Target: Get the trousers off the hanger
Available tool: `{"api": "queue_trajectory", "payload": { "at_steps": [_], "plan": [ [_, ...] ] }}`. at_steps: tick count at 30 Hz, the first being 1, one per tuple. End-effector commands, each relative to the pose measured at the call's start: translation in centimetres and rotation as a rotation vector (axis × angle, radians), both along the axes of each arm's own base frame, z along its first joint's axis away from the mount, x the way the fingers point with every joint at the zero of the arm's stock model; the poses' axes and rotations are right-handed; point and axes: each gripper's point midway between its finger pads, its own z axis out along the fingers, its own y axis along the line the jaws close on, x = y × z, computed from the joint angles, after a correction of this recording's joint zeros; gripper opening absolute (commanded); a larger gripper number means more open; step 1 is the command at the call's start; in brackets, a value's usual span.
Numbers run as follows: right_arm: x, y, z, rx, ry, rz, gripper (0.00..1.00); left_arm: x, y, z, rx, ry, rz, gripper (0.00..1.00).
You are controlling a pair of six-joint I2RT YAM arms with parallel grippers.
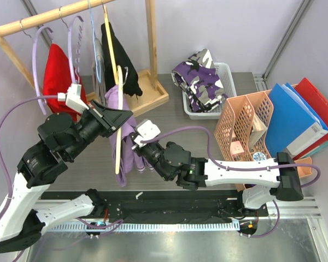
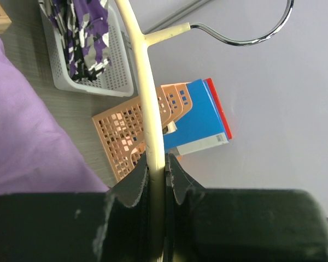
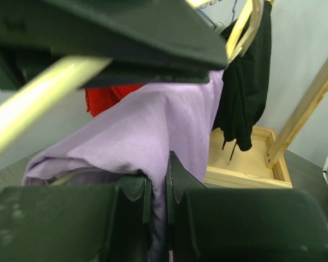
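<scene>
The white basket already holds camouflage trousers. Next, my right gripper pulls the lilac trousers (image 1: 129,146) off the hanger, swings outward over the basket, lowers and releases them.
The plain lilac trousers (image 1: 129,146) hang folded over a cream hanger (image 1: 119,136) that stands off the rail, in front of the rack. My left gripper (image 1: 116,117) is shut on the hanger's bar (image 2: 145,98), with the lilac cloth (image 2: 22,136) to its left. My right gripper (image 1: 137,147) is just below and to the right, shut on a fold of the lilac trousers (image 3: 153,125); the cloth runs down between its jaws (image 3: 158,174). The purple, white and black camouflage trousers (image 1: 199,76) lie in a white basket (image 1: 225,71) at the back right.
A wooden clothes rack (image 1: 152,43) at the back left carries a red garment (image 1: 57,63) and a black garment (image 1: 117,54) on hangers. A peach mesh organizer (image 1: 243,128) and blue and red folders (image 1: 292,117) stand at the right.
</scene>
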Motion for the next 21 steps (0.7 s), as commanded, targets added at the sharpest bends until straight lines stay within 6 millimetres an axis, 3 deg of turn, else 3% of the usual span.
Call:
{"api": "queue_trajectory", "payload": {
  "at_steps": [1,11,12,14,15,16,21],
  "plan": [
    [0.7,-3.0,8.6,0.275,0.003,-0.070,0.01,0.8,2.5,2.6,-0.033,-0.131,0.117,0.00],
    [3.4,-9.0,16.2,0.396,0.014,-0.209,0.01,1.4,3.6,-0.3,-0.034,-0.105,0.192,0.00],
    [4.1,-10.5,17.9,0.428,0.003,-0.235,0.01,1.5,3.6,-0.5,-0.032,-0.102,0.194,0.00],
    [5.1,-12.2,19.4,0.439,-0.014,-0.263,0.01,1.6,3.6,-0.9,-0.031,-0.090,0.197,0.00],
    [5.2,-13.2,21.0,0.467,-0.036,-0.253,0.01,1.7,3.5,-1.1,-0.028,-0.088,0.200,0.00],
    [6.3,-14.7,21.7,0.471,-0.051,-0.293,0.01,1.8,3.5,-1.2,-0.028,-0.084,0.201,0.00],
    [7.3,-20.6,26.4,0.501,-0.162,-0.378,0.01,2.1,3.2,-2.6,0.003,-0.054,0.204,0.00]
  ]
}}
